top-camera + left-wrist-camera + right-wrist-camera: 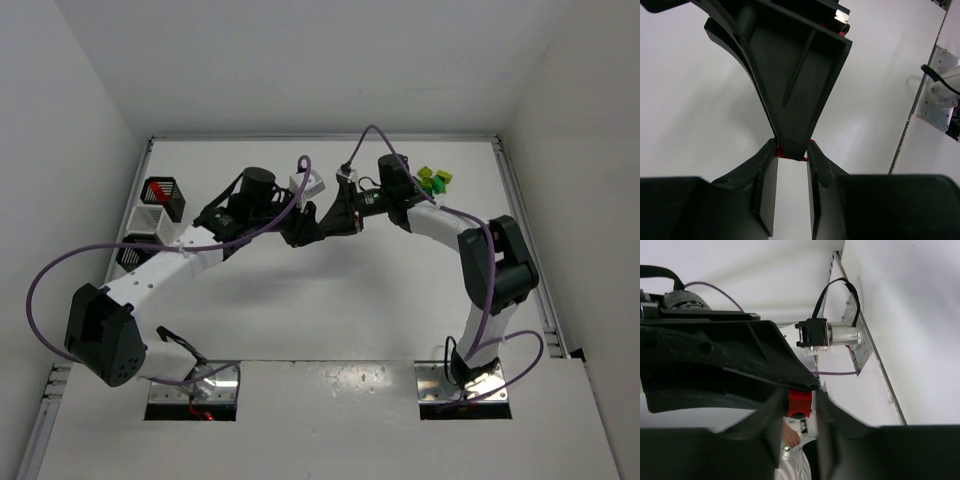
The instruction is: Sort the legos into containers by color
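Next, my left gripper swings over the black bin with red inside, which lies to the left in the top view, and releases the matching red lego.
My two grippers meet tip to tip above the middle of the table. A red lego (800,401) sits between them; in the left wrist view only slivers of it (778,150) show. My left gripper (302,228) (791,150) is shut on it, its fingers touching both sides. My right gripper (326,222) (799,402) straddles the same brick, with a thin gap showing beside it. Yellow-green and dark green legos (435,181) lie at the back right. At the left stand a black bin with red inside (163,197), a white bin (148,218) and a second black bin (133,254).
Purple cables (60,262) loop from both arms. White walls (60,120) close in the table on the left, back and right. The left arm's base (827,335) is fixed at the table's front edge.
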`<state>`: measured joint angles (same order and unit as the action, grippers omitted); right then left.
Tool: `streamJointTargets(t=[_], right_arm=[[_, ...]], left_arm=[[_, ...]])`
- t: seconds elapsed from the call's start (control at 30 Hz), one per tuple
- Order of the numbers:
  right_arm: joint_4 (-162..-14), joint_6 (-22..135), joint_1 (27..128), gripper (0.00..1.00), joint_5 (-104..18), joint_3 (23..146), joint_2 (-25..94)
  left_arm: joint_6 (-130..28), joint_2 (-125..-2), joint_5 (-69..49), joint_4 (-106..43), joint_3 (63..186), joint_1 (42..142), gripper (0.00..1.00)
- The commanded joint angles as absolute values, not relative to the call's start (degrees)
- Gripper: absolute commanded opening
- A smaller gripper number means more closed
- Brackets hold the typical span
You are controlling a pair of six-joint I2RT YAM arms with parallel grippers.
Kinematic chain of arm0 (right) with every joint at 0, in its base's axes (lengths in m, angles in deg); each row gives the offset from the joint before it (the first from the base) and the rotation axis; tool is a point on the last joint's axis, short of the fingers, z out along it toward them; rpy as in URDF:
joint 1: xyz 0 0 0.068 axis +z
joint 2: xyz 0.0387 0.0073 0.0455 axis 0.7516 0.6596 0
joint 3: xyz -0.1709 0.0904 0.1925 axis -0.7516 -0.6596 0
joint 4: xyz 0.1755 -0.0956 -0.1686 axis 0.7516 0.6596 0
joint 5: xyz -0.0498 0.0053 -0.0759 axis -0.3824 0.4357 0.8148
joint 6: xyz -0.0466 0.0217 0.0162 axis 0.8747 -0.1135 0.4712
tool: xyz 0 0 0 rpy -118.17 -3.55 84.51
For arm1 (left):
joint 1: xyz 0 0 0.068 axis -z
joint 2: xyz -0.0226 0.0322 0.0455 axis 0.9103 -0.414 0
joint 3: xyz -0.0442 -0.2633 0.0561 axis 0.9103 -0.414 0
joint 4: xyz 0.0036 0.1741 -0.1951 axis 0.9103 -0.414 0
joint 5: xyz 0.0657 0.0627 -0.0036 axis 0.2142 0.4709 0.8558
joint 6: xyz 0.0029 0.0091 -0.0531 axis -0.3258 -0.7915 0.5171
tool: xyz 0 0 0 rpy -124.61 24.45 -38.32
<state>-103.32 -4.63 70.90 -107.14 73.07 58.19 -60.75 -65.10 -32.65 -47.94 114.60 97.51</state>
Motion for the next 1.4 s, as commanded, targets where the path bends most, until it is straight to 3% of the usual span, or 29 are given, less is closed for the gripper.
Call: streamJointTargets(t=[0.0, 0.1, 0.3, 0.37, 0.4, 0.43, 0.5, 0.53, 0.57, 0.67, 0.9, 1.17, 1.37], right_arm=[[-106.09, -4.39, 71.23, 0.36, -109.99, 73.49, 56.8], [-106.09, -4.39, 69.39, 0.54, -109.99, 73.49, 56.19], [-104.43, -2.73, 62.71, 0.59, -109.99, 77.52, 57.5], [-93.52, 6.55, 59.3, 0.59, -108.5, 80.93, 58.03], [-86.82, 12.08, 58.14, 0.59, -105.1, 82.78, 58.03], [-78.49, 27.79, 56.57, 0.59, -101.85, 88.72, 58.03], [-53.6, 42.92, 56.55, 0.59, -78.09, 96.21, 58.74], [-50.92, 47.07, 57.86, 0.57, -69.38, 98.51, 58.21], [-52.98, 49.9, 57.87, 0.56, -60.77, 97.66, 55.34], [-56.61, 51.06, 57.08, 0.57, -54.03, 91.95, 49.27], [-57.57, 53.7, 57.08, 0.57, -50.58, 85.88, 44.59], [-56.96, 54.32, 57.08, 0.57, -50.57, 86.49, 43.79], [-56.96, 54.32, 57.08, 0.57, -51.1, 85.26, 43.79]], left_arm=[[-62.15, -64.2, -30.61, -47.15, 116.92, 97.98, 0.04], [-62.86, -62.1, -29.99, -48.46, 115.08, 97.98, 0.03], [-62.24, -55.86, -29.83, -51.0, 109.8, 93.15, 0.03], [-62.24, -54.71, -28.42, -52.76, 109.28, 89.74, 0.01], [-62.94, -54.71, -27.89, -53.9, 110.15, 88.24, 0.01], [-63.47, -54.71, -26.75, -56.53, 110.85, 86.65, 0.01], [-64.0, -55.49, -25.08, -59.53, 114.44, 81.03, 0.01], [-64.52, -57.58, -25.07, -63.02, 116.03, 78.75, 0.01], [-64.53, -58.65, -25.07, -64.36, 119.0, 74.03, 0.01], [-65.23, -63.12, -23.06, -65.78, 122.71, 66.97, 0.01], [-65.06, -81.91, -20.68, -70.79, 142.21, 49.93, 0.01], [-63.22, -94.94, -17.17, -70.79, 151.63, 45.6, 0.01], [-62.69, -99.61, -15.32, -70.79, 155.59, 45.59, 0.09]])
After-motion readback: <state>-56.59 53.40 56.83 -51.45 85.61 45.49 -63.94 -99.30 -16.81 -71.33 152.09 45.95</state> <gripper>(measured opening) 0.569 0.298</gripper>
